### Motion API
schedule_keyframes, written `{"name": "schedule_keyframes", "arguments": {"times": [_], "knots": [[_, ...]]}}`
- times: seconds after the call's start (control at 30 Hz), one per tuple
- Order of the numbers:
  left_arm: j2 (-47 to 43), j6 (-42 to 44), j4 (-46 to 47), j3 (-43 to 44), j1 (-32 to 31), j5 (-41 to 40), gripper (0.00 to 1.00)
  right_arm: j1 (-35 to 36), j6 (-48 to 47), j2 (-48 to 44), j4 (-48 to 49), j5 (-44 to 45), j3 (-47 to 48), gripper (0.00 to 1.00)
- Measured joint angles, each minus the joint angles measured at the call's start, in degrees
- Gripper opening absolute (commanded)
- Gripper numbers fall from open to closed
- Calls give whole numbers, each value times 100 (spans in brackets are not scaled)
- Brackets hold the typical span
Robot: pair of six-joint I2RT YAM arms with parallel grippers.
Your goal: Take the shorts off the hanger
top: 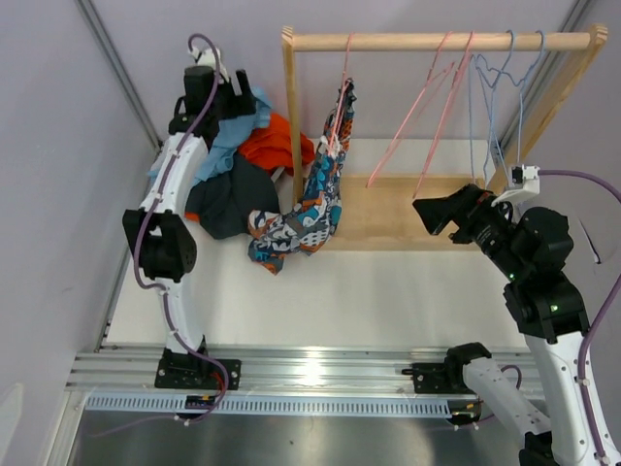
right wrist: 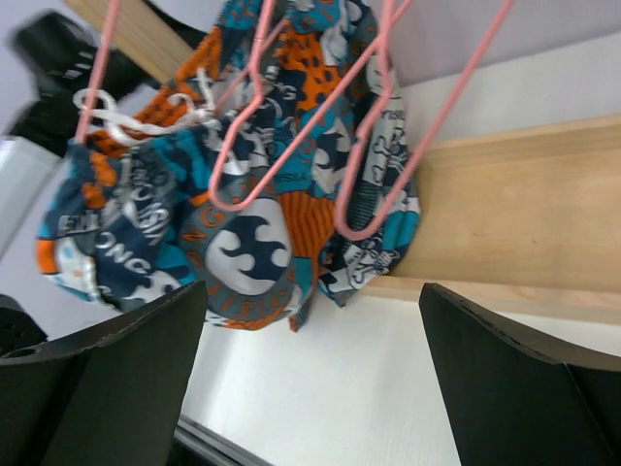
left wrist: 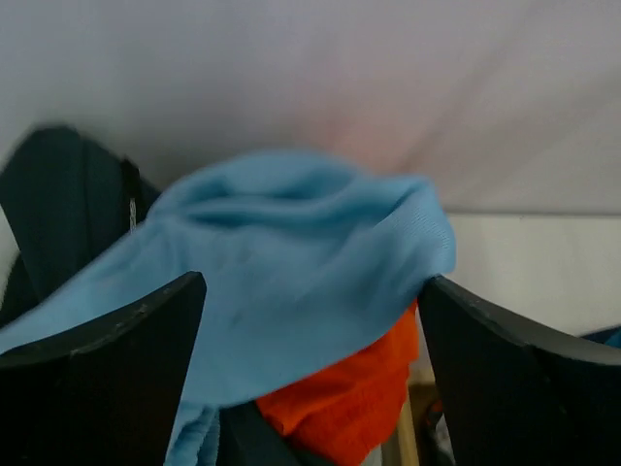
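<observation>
The pink hanger is outward and to the left in the top view, so my right gripper will first go that way to reach it, onto that hanger's near wire (top: pixel 340 109) (right wrist: pixel 97 80).
The cartoon-print shorts (top: pixel 310 209) hang from a pink hanger (top: pixel 342 87) at the left end of the wooden rail (top: pixel 437 41), their lower end trailing on the table. They fill the top left of the right wrist view (right wrist: pixel 243 194). A pile at the back left holds the light blue shorts (top: pixel 228 146), the orange-red shorts (top: pixel 277 146) and the dark teal shorts (top: pixel 233 199). My left gripper (top: pixel 238 97) is open over this pile, with light blue cloth (left wrist: pixel 291 272) and orange-red cloth (left wrist: pixel 349 398) between its spread fingers. My right gripper (top: pixel 432 214) is open and empty, to the right of the print shorts.
Two empty pink hangers (top: pixel 427 107) and two empty blue hangers (top: pixel 495 97) hang on the rail. The rack's wooden base board (top: pixel 408 209) lies under them, its uprights at both ends. Bare white table (right wrist: pixel 340 388) lies in front of my right gripper (right wrist: pixel 310 291).
</observation>
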Motion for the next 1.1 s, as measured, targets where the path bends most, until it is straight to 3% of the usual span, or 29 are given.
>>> {"name": "schedule_keyframes", "arguments": {"times": [0.2, 0.53, 0.67, 0.9, 1.03, 1.07, 1.1], "knots": [[-1110, -299, 256, -2225, -13, 13, 99, 376, -17, 568, 221, -415, 610, 99], [-5764, -385, 695, -5215, -37, -52, 99, 1381, -247, 2251, 549, -470, 3213, 99], [-7093, -485, 518, -6214, -66, -9, 99, 1698, -358, 2894, 730, -361, 3779, 99], [-8406, -566, -474, -7707, -114, 254, 99, 1875, -568, 4304, 723, 83, 4369, 95], [-8898, -564, -903, -8041, -151, 385, 99, 1873, -627, 4822, 640, 334, 4413, 91], [-8970, -564, -944, -8050, -177, 404, 99, 1871, -629, 4924, 629, 391, 4433, 87], [-9051, -564, -946, -8054, -221, 450, 99, 1871, -632, 5012, 623, 417, 4476, 74]]}}
